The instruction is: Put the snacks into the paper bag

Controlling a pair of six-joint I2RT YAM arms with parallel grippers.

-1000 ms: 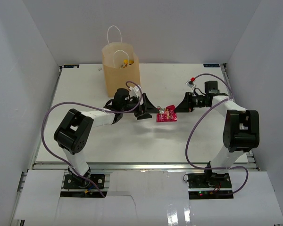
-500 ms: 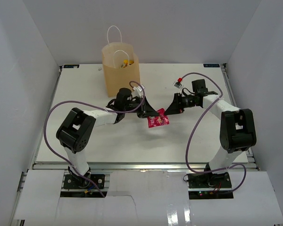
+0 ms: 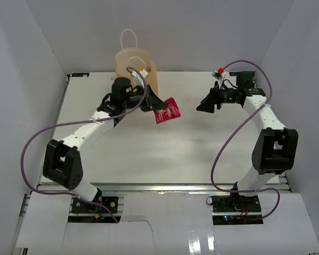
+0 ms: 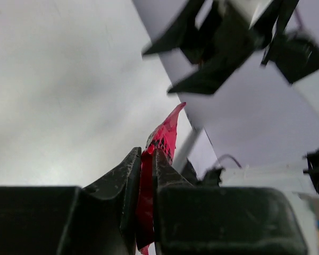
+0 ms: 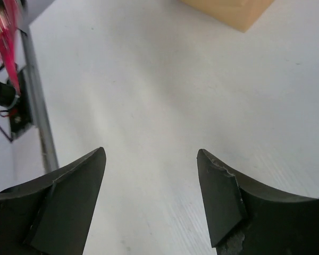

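Observation:
The bag's opening (image 3: 134,63) lies outward and to the left in the top view. My left gripper lifts the packet outward over it next and releases.
In the top view my left gripper (image 3: 152,104) is shut on a pink-red snack packet (image 3: 166,110) and holds it in the air just right of the tan paper bag (image 3: 134,62). The left wrist view shows that packet (image 4: 165,135) pinched edge-on between the shut jaws (image 4: 147,154). My right gripper (image 3: 201,105) hangs open at the back right with nothing in it, well apart from the packet. In the right wrist view its jaws (image 5: 151,159) stand wide over bare table. A corner of the bag (image 5: 228,8) and the red packet (image 5: 5,37) show at that view's upper edges.
The white table (image 3: 191,149) is boxed in by white walls on the left, right and back. The bag's white cord handles (image 3: 128,37) stick up at the back. The left arm's cable loops out past its elbow (image 3: 29,149).
The right gripper opened, let go of the red packet and pulled back to the right. The left gripper shut on the packet and carried it up and back toward the bag.

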